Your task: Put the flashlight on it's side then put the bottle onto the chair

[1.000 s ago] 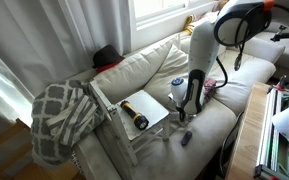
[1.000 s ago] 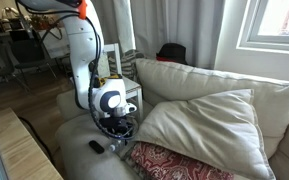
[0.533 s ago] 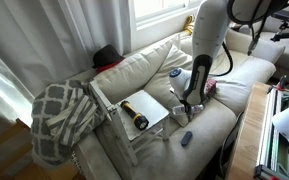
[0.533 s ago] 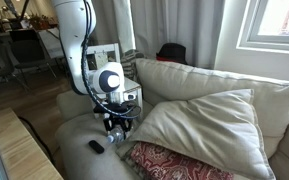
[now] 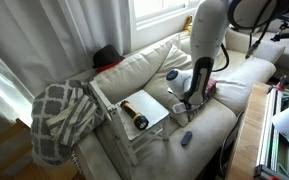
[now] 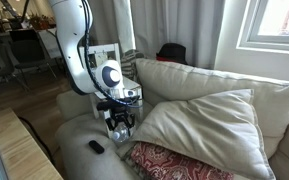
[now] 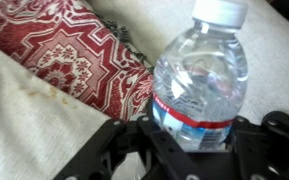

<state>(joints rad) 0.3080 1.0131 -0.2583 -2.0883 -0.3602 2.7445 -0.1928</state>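
Note:
My gripper rises next, carries the bottle over the chair's bare seat (image 5: 151, 107) beside the flashlight, then lowers and releases it, as the flashlight already lies on its side.
The flashlight (image 5: 134, 116), yellow with a black head, lies on its side on the chair's white seat (image 5: 156, 106). My gripper (image 7: 199, 138) is shut on the bottle (image 7: 200, 70), a clear one with a pale cap and a red label band. It holds the bottle tipped on its side just above the sofa cushion. In both exterior views the gripper (image 5: 189, 102) (image 6: 119, 120) hangs over the sofa seat beside the chair. The bottle is small and hard to make out there.
A red patterned pillow (image 7: 74, 50) (image 6: 174, 162) lies close beside the bottle. A small blue-grey oblong object (image 5: 186, 138) (image 6: 97, 147) lies on the sofa's front edge. A large cream cushion (image 6: 204, 125) and a checked blanket (image 5: 59, 115) flank the area.
The arm has risen and straightened over the sofa seat. The gripper, shut on the bottle, has lifted slightly and shifted a little toward the chair.

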